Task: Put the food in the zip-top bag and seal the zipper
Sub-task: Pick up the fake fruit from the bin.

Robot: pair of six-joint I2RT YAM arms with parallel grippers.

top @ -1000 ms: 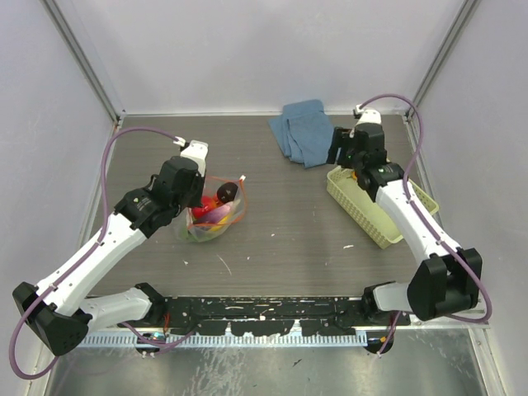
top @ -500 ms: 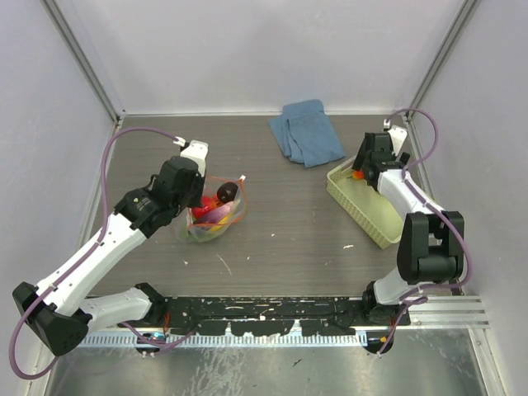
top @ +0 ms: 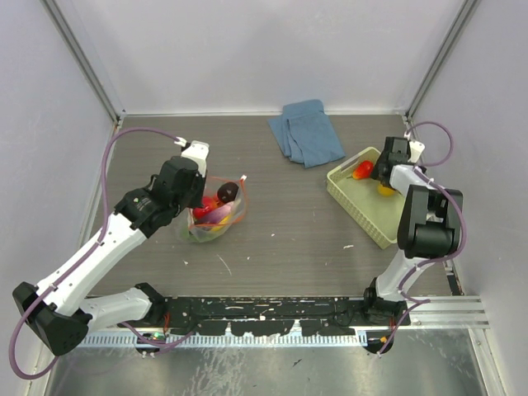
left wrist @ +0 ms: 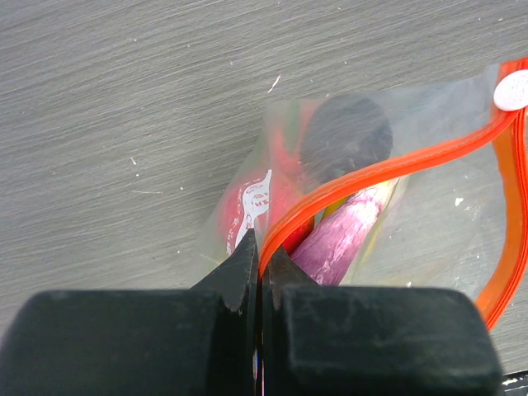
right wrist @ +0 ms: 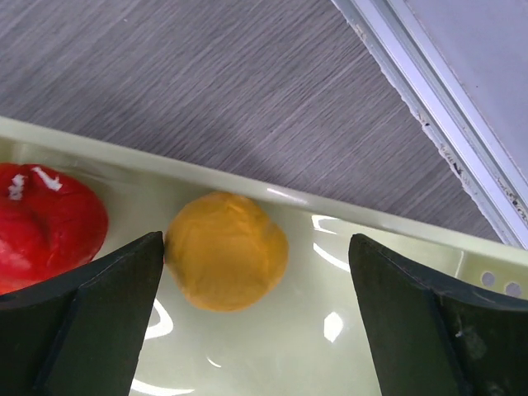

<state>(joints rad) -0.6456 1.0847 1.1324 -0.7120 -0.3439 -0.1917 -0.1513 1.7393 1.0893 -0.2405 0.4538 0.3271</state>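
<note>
The right gripper lowers around the orange round fruit (top: 385, 190) (right wrist: 227, 250) and closes its fingers next. The fruit still sits low on the basket's bottom between the open fingers.
The clear zip-top bag (top: 213, 216) lies left of the table's middle with food inside: a purple eggplant (left wrist: 338, 239), a dark round piece (left wrist: 345, 136) and a red piece (left wrist: 280, 198). My left gripper (left wrist: 262, 256) is shut on the orange-red zipper (left wrist: 396, 167) at the bag's mouth; the white slider (left wrist: 513, 89) sits at the strip's far end. My right gripper (right wrist: 257, 247) hangs open inside the basket (right wrist: 371, 330), its jaws on either side of an orange round fruit (right wrist: 227, 250), the left fingertip close against it. A red fruit (right wrist: 45, 223) lies just left.
The pale slatted basket (top: 367, 210) stands at the right, near the frame rail (right wrist: 445, 124). A folded blue cloth (top: 305, 132) lies at the back middle. The right arm (top: 425, 223) is folded over the basket's right side.
The right gripper swung from the cloth side to the basket's far right corner, lowered over the orange fruit and opened wider. The left gripper and bag have not moved.
</note>
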